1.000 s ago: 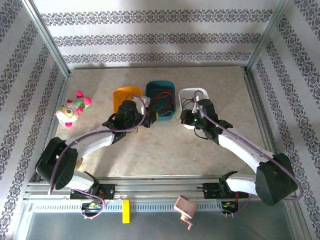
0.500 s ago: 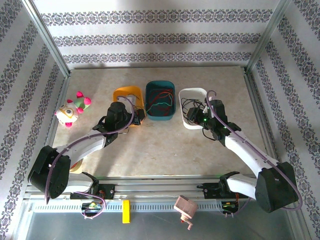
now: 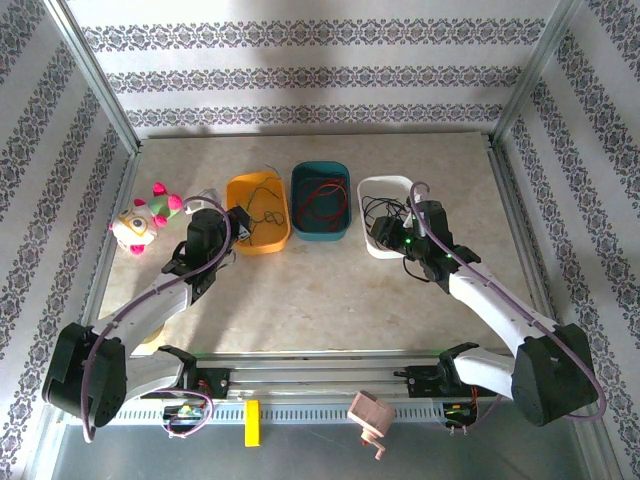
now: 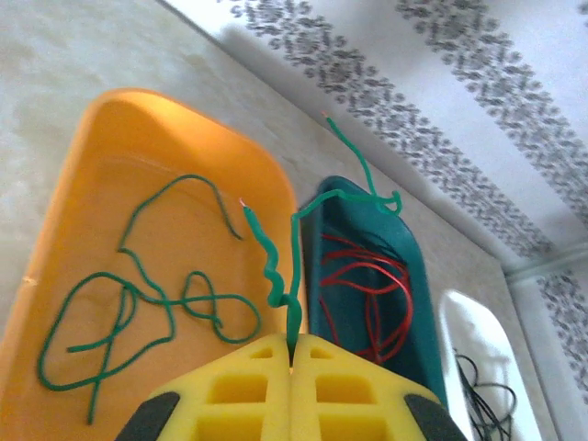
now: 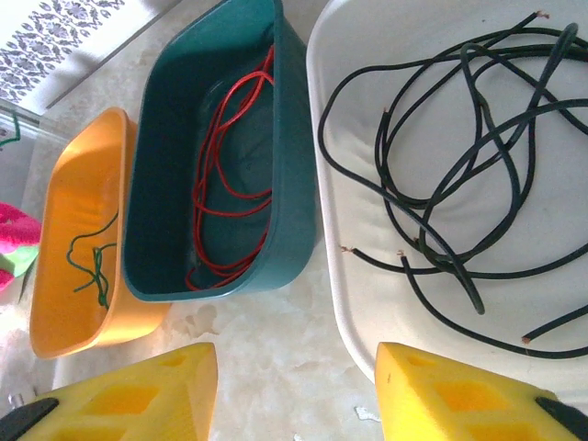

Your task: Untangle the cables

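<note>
Next, my left gripper carries the cable outward and down over the orange tray [image 4: 110, 156], then lets go of the cable beside the green loops.
My left gripper [image 4: 292, 347] is shut on a green cable [image 4: 295, 266], which rises from the yellow pads and curls over the edge between the orange tray [image 4: 110, 156] and the teal tray [image 4: 423, 312]. More green cable [image 4: 138, 299] lies looped in the orange tray. Red cables [image 4: 372, 285] lie coiled in the teal tray [image 3: 296, 200]. Black cables [image 5: 459, 184] lie tangled in the white tray [image 5: 367, 312]. My right gripper [image 5: 296, 372] is open above the table, just in front of the teal and white trays. From above, the left gripper [image 3: 236, 222] is at the orange tray's left rim and the right gripper [image 3: 384, 232] at the white tray's near end.
A plush toy [image 3: 145, 218] lies at the left of the table, close to the left arm. A pink object [image 3: 370, 415] and a yellow piece [image 3: 252, 422] sit on the front rail. Metal frame posts and patterned walls bound the table.
The left arm has swung left from the teal tray to the orange tray, carrying the green cable. The right gripper has opened and backed off to the white tray's near end.
</note>
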Robot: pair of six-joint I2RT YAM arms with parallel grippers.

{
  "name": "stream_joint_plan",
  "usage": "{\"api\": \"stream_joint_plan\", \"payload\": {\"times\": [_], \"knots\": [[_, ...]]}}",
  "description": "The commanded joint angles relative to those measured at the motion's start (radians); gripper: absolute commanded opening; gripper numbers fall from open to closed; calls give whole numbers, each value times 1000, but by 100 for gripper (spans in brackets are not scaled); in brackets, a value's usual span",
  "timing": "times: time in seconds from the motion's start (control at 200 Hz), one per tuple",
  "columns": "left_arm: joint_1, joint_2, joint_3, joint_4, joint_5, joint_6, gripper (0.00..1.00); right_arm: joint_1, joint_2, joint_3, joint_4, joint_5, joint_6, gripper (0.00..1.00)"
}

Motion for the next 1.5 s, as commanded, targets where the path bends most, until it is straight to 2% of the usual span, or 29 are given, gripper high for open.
{"api": "stream_joint_plan", "payload": {"times": [0.0,0.21,0.27,0.31,0.335,0.43,0.48,0.59,0.725,0.855,0.91,0.984,1.034,1.069,1.094,1.129,1.164,1.264,1.364,1.424,1.494], "knots": [[18,54,31,-43,-60,-91,0,8,7,-1,-11,-13,-31,49],[24,221,125,18,-45,-116,1,10,-2,3,-24,-1,-36,49],[22,254,149,35,-35,-124,18,10,-7,3,-31,-1,-39,49],[22,266,161,38,-29,-129,38,10,-11,3,-37,1,-41,49],[21,271,167,43,-23,-127,47,10,-15,3,-41,3,-43,50],[9,260,192,27,-18,-95,66,10,-28,-5,-50,16,-47,50],[3,244,204,4,-18,-71,72,11,-33,-9,-53,21,-47,50],[-20,177,203,-44,-47,-8,76,6,-40,-14,-56,37,-41,50],[-34,56,154,-140,-150,84,78,-21,-53,-18,-75,92,-32,50],[-34,-99,78,-294,-353,224,89,-64,-119,-30,-111,190,-87,51],[-34,-166,48,-367,-452,286,100,-79,-163,-40,-125,250,-130,53],[-30,-240,18,-479,-597,328,99,-101,-222,-62,-139,356,-185,57],[-19,-276,-3,-540,-670,335,99,-109,-258,-85,-148,455,-214,63],[-10,-294,-19,-572,-709,336,99,-113,-283,-104,-150,528,-233,72],[-4,-304,-32,-588,-732,336,99,-114,-301,-120,-144,575,-252,85],[5,-313,-52,-597,-753,340,99,-115,-325,-145,-131,636,-284,97],[9,-320,-70,-601,-769,348,99,-114,-350,-174,-114,686,-322,98],[14,-315,-101,-572,-799,379,99,-110,-408,-278,-12,793,-387,98],[15,-276,-132,-389,-823,501,99,-90,-431,-392,203,831,-505,98],[15,-232,-186,-195,-824,611,99,-73,-376,-448,383,881,-569,98],[26,-149,-229,-39,-820,642,99,-70,-248,-440,451,945,-591,98]]}}
